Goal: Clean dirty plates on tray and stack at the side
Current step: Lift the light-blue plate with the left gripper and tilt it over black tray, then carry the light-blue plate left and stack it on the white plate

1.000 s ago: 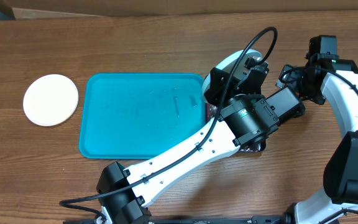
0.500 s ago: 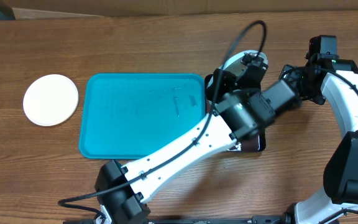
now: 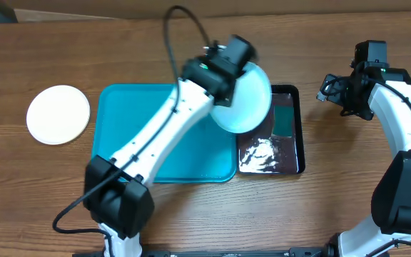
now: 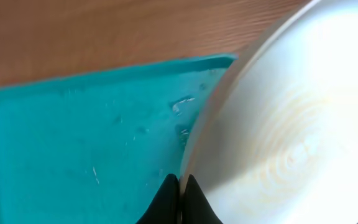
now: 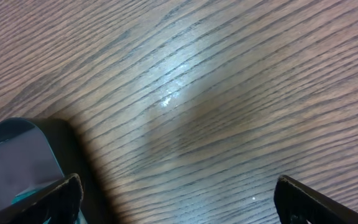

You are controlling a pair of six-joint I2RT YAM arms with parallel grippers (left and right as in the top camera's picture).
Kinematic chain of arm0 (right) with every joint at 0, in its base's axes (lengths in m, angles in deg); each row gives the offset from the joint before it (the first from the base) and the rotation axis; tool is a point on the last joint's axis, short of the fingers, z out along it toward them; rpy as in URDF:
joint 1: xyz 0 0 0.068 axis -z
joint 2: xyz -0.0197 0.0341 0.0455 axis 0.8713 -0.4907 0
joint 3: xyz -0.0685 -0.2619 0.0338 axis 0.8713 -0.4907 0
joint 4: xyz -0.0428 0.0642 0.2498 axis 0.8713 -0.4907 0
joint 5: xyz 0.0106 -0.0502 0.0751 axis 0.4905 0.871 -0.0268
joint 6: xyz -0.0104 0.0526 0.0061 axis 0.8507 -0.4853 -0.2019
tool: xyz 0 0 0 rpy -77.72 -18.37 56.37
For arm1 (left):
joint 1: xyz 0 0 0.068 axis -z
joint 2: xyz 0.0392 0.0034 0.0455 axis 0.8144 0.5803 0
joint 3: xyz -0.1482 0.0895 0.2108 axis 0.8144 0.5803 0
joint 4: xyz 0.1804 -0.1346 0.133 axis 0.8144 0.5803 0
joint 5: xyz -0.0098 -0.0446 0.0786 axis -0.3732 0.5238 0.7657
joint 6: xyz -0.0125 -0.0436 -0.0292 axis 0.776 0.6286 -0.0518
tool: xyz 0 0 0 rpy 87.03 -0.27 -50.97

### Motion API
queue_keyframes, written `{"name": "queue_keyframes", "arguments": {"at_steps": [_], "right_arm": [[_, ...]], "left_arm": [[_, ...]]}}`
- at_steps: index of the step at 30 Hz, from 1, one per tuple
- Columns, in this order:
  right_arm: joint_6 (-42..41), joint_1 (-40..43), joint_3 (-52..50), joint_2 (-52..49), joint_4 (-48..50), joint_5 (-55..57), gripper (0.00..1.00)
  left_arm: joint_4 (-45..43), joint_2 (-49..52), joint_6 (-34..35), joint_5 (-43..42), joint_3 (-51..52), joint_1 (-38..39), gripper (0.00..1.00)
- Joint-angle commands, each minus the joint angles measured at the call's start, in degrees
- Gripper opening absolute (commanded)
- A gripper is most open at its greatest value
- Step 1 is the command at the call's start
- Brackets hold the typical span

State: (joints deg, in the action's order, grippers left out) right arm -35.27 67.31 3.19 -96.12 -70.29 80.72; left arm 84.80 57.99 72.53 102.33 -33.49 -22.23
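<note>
My left gripper will next carry the blue plate across the tray, left in the overhead view, and release it down on the white plate.
My left gripper is shut on the rim of a pale bluish-white plate. It holds the plate tilted in the air over the right edge of the teal tray. In the left wrist view the black fingertips pinch the plate at its edge, with the wet tray below. A second, white plate lies on the table left of the tray. My right gripper hangs open over bare wood to the right, with nothing between its fingers.
A glossy black tray sits against the teal tray's right side. It holds a green sponge and water with a white glare on it; its corner shows in the right wrist view. A cardboard edge runs along the back of the wooden table.
My left arm has swung up and to the left off the black tray, carrying the plate with it and uncovering the sponge and water. The right arm has not moved.
</note>
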Motion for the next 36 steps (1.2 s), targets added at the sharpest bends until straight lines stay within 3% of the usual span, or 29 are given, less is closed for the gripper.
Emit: {"name": "queue_keyframes", "arguments": {"at_steps": [1,8,23,30,36], "right_arm": [[-0.11,-0.09,0.81,0.44,0.31,0.13,1.0],[-0.11,-0.09,0.81,0.44,0.31,0.13,1.0],[-0.11,-0.09,0.81,0.44,0.31,0.13,1.0],[-0.11,-0.09,0.81,0.44,0.31,0.13,1.0],[-0.11,-0.09,0.81,0.44,0.31,0.13,1.0]], "left_arm": [[0.5,-1.6,1.86,-13.99,1.4,-9.05,0.04],[1.66,-1.6,2.16,-27.26,1.51,-27.93,0.04],[3.63,-1.6,2.32,-23.71,7.23,-64.98,0.04],[-2.16,-1.6,2.6,-24.09,14.12,-75.8,0.04],[-6.95,-1.6,4.0,-24.24,17.31,-78.03,0.04]]}}
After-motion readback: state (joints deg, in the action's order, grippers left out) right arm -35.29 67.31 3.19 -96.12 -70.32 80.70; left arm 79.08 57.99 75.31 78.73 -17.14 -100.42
